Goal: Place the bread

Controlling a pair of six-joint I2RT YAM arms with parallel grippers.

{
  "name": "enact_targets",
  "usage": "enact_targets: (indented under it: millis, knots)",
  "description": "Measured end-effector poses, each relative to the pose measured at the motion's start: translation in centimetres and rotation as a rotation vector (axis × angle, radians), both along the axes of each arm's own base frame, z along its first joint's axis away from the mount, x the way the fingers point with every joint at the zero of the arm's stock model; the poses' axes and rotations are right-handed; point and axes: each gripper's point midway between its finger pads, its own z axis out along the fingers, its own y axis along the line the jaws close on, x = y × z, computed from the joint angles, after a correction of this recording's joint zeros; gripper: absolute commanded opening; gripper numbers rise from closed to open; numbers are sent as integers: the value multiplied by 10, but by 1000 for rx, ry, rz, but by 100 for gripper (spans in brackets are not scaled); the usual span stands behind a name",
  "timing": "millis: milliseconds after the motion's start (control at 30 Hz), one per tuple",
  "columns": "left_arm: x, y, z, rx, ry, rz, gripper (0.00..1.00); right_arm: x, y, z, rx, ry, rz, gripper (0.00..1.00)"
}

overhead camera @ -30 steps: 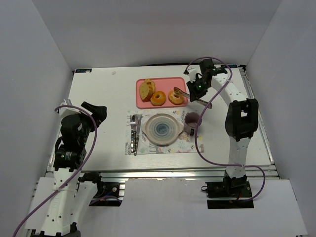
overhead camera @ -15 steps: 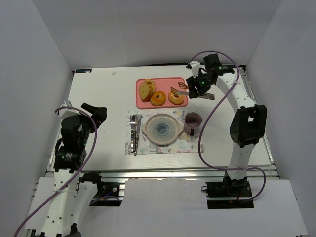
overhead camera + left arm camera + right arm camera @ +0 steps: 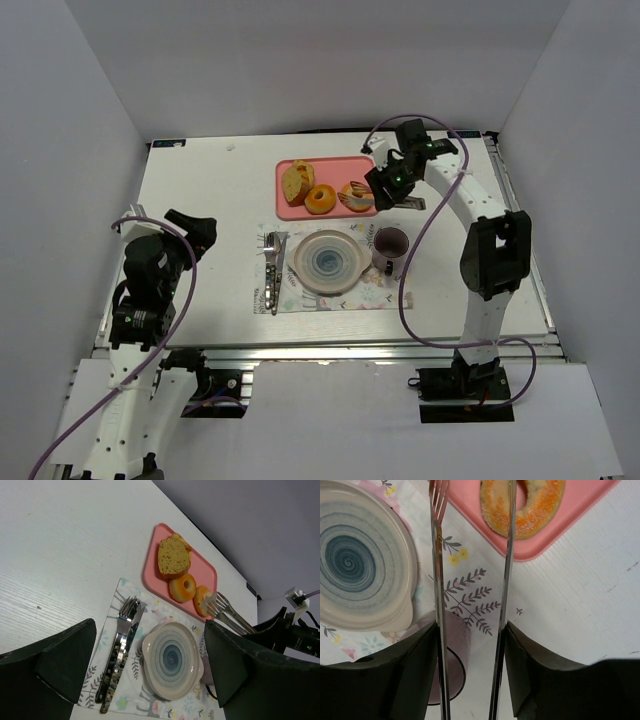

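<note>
I need to lower the spread tongs toward the bread with my right gripper, around the ring's side nearest the plate [image 3: 495, 504].
The bread [image 3: 356, 193], a pale golden ring, lies at the right end of the pink tray [image 3: 340, 168]; the right wrist view shows the bread [image 3: 535, 507] too. My right gripper [image 3: 384, 186] [image 3: 470, 630] is shut on a pair of metal tongs [image 3: 438, 555], whose arms stand spread. One arm crosses the bread's hole, the other hangs just left of it. My left gripper [image 3: 195, 228] [image 3: 149, 630] is open and holds nothing, far left of the tray.
A deeper-orange ring [image 3: 320, 199] and a brown bread chunk [image 3: 297, 181] share the tray. On the floral placemat [image 3: 375, 295] sit a striped plate [image 3: 325, 260], cutlery [image 3: 272, 265] and a purple mug [image 3: 390, 243], close under the right arm.
The right gripper has swung left toward the tray, and the tongs have spread from closed to apart over the bread. The left arm has not moved.
</note>
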Motion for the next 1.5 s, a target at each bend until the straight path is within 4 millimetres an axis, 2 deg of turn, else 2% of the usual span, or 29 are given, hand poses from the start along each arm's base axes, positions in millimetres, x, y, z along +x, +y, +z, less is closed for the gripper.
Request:
enact_targets:
  millis: [167,467,733,1033,1167,1267,1367,1467,1500]
  knots:
    - [0,0,0,1,0,1,98,-4,10,-6,-40,-8,33,56]
    - [-1,1,-4,-2,3,4,98,-1,-5,-30,-140,27,14,55]
    - [-1,1,-5,-2,6,4,98,1,-6,-28,-208,-4,28,52]
    - [0,0,-6,-3,3,4,98,-3,3,-26,-300,-40,78,48]
    - [1,0,-5,-3,-2,4,98,1,4,-27,-339,-37,78,44]
    - [0,0,-5,-3,-2,4,98,4,1,-32,-369,-28,74,36]
    - [0,0,-7,-3,-1,4,98,1,-2,-35,-391,-11,73,20]
    - [-1,1,-10,-3,4,5,98,0,-4,-37,-400,-2,74,11]
    - [-1,0,-10,-3,3,4,98,-1,-4,-36,-401,0,74,5]
